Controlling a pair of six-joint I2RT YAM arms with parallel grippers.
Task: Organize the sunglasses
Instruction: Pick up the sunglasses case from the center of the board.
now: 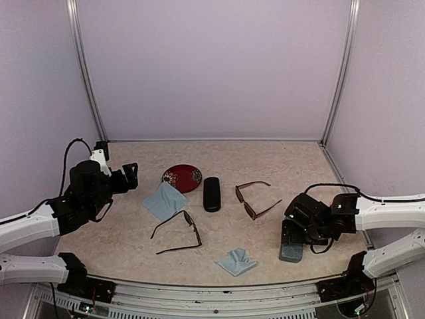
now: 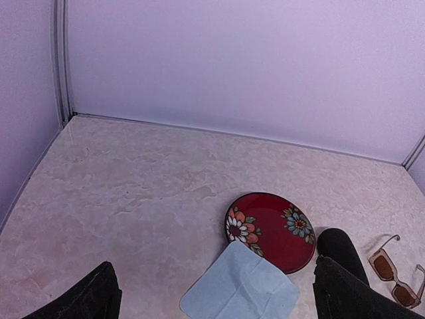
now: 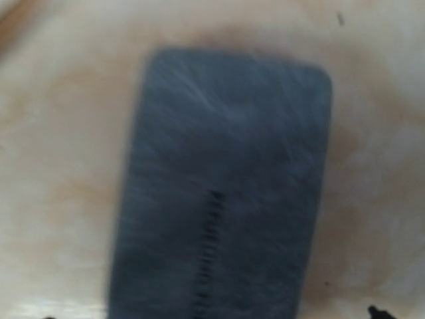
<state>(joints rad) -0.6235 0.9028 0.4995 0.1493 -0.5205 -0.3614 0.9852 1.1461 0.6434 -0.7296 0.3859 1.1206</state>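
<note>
The fingers of my right gripper are open wide of both long sides of the grey-blue case (image 1: 291,252) (image 3: 219,186) below it. Next, my right gripper will lower them along those sides.
The black-framed sunglasses (image 1: 178,232) lie open at the table's front middle. The reddish-brown sunglasses (image 1: 255,199) lie open right of centre; they also show at the left wrist view's right edge (image 2: 398,276). My left gripper (image 1: 127,177) is open and empty, hovering at the left and facing the plate; in its wrist view (image 2: 216,307) both fingers (image 2: 86,299) stand wide apart. My right gripper (image 1: 293,234) points down over a grey-blue case (image 1: 291,252). That case (image 3: 219,186) fills the blurred right wrist view, with the gripper (image 3: 211,315) tips barely showing wide of both its sides.
A red flowered plate (image 1: 182,177) sits at the back left, with a light-blue cloth (image 1: 165,201) at its front edge. A black case (image 1: 211,193) stands beside them. A second crumpled cloth (image 1: 236,261) lies near the front edge. Walls close three sides.
</note>
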